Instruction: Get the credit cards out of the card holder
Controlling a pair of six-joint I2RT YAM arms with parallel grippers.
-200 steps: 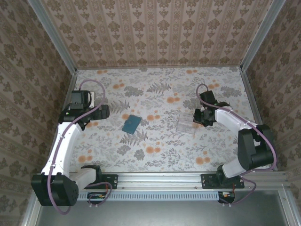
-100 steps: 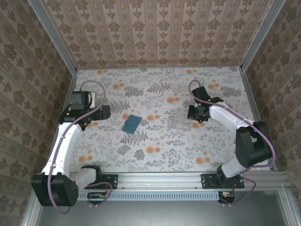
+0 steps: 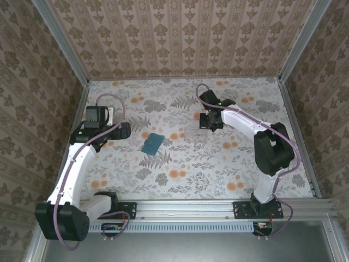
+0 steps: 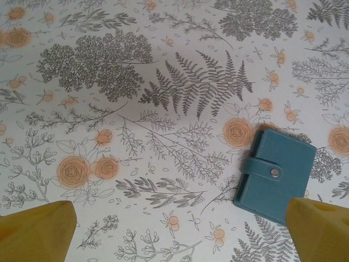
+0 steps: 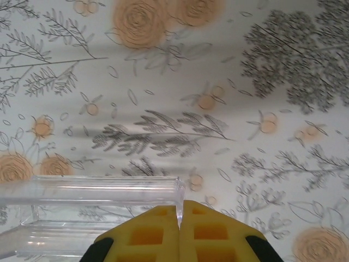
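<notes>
My right gripper moves down and over toward the card holder (image 3: 152, 143) next and releases the tray's side over the open floral tabletop, because that spot is clear.
The teal card holder (image 3: 152, 143) lies flat on the floral table left of centre, closed, with its strap snapped shut (image 4: 275, 176). The credit cards are hidden. My left gripper (image 3: 124, 131) hovers just left of the holder. It is open, its yellow fingertips (image 4: 35, 232) wide apart at the bottom corners of the wrist view, and the holder sits beside the right one. My right gripper (image 3: 206, 124) is at the table's middle, its yellow fingers (image 5: 147, 234) shut on the side wall of a clear plastic tray (image 5: 82, 191).
The clear tray (image 3: 196, 134) sits right of the card holder, about a hand's width away. Patterned walls and metal rails bound the table on the left, right and far sides. Open floral tabletop lies in front of both grippers.
My right arm has swung left and away from its base, carrying the clear tray from the right side toward the table's middle. The left arm and the card holder have barely moved.
</notes>
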